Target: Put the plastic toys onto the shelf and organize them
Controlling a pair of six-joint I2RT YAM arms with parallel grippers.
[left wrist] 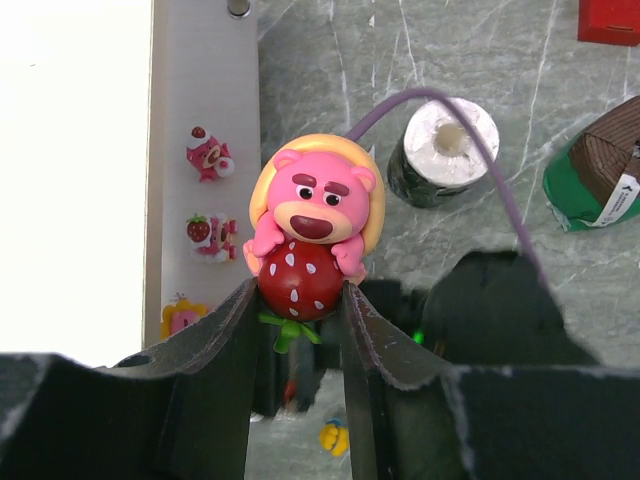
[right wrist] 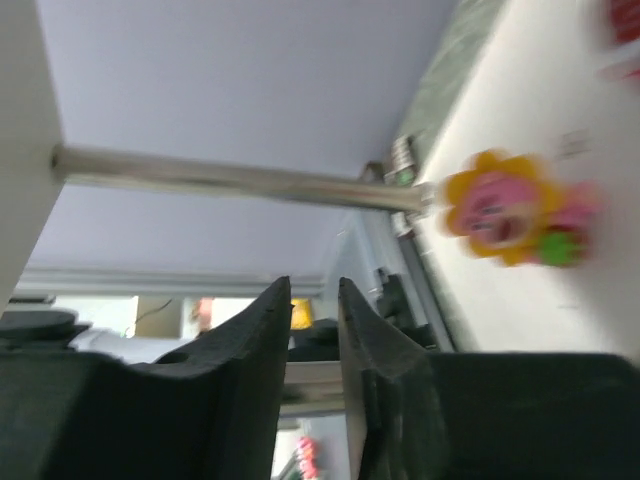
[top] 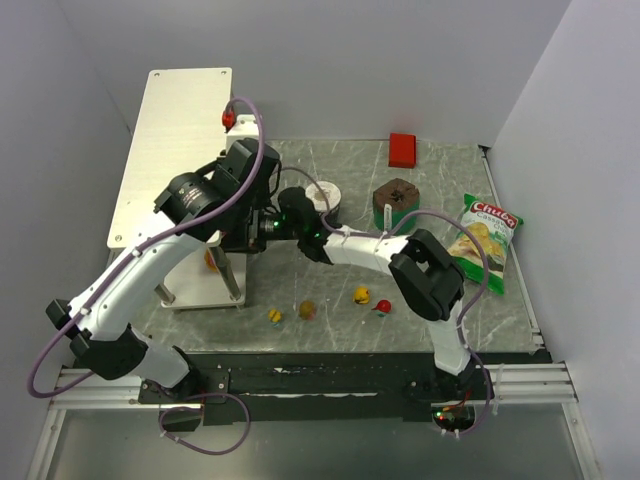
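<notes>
The robot's left gripper will swing back, go down to its right in the top view and let go of the bear on the bare tabletop by the golden toy [top: 316, 286].
My left gripper [left wrist: 298, 290] is shut on a pink bear toy hugging a red strawberry [left wrist: 310, 235], held above the table beside the shelf [top: 175, 150]. On the shelf's lower tier [left wrist: 200, 90] stand three small toys: a pink one [left wrist: 208, 155], a strawberry one [left wrist: 210, 235] and a yellow-pink one [left wrist: 183, 318]. My right gripper [right wrist: 312, 290] reaches under the shelf top. Its jaws are a narrow gap apart with nothing between them. A yellow flower-faced toy [right wrist: 500, 210] stands a short way beyond its fingertips. Several toys lie on the table [top: 274, 315], [top: 308, 310], [top: 361, 295], [top: 382, 305].
A white roll in dark wrapping [left wrist: 443, 150] and a brown-and-green soft packet [left wrist: 600, 170] stand right of the shelf. A red block [top: 403, 149] lies at the back and a green chip bag [top: 484, 243] at the right. A shelf leg [right wrist: 230, 180] crosses just above my right fingers.
</notes>
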